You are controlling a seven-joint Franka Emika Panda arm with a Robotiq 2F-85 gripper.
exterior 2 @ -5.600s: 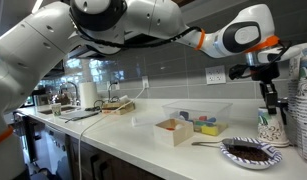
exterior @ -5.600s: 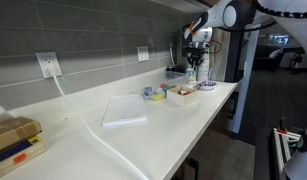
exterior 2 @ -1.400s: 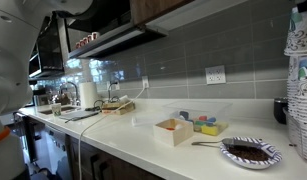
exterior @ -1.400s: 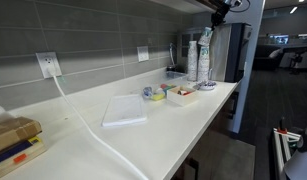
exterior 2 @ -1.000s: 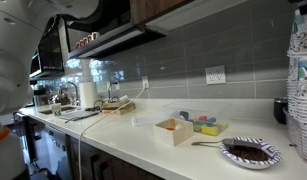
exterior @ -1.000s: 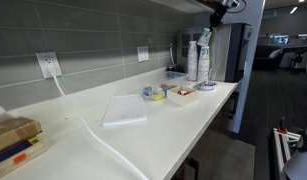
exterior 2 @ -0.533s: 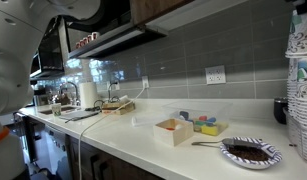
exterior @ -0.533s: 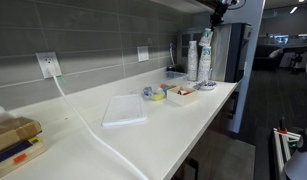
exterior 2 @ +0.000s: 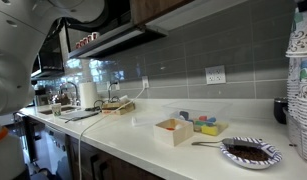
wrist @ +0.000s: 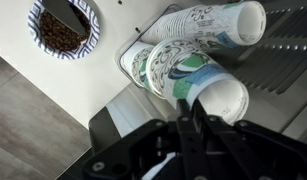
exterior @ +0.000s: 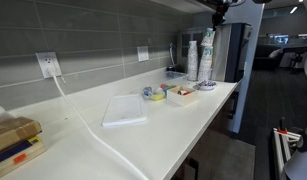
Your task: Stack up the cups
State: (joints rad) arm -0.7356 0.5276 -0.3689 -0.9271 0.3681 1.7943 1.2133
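Note:
The base of the printed cup pinched in my gripper already hangs over the near column. I should lower the cup onto the top of the near column (wrist: 161, 68) next and let go of its rim.
The cups (exterior: 204, 55) stand as tall white columns at the far end of the counter, and also show at the edge of an exterior view (exterior 2: 301, 60). In the wrist view I look down on two columns with greenish print: a near one (wrist: 183, 70) and a farther one (wrist: 208, 25). My gripper (wrist: 193, 118) sits right at the open rim of the near column's top cup (wrist: 231, 100). Its fingers are pressed together there and seem to pinch the rim. In an exterior view the gripper (exterior: 218, 9) is high, just above the cup tops.
A patterned plate of dark food (wrist: 61, 25) lies beside the cups and also shows in an exterior view (exterior 2: 250, 152). A small open box (exterior 2: 176, 131) and colourful items sit mid-counter. A flat white tray (exterior: 124, 110) and a white cable (exterior: 93, 130) lie nearer.
Since 5.6 s ago the arm has risen from lower down at the cups to just above their tops. Over the last second it has barely moved.

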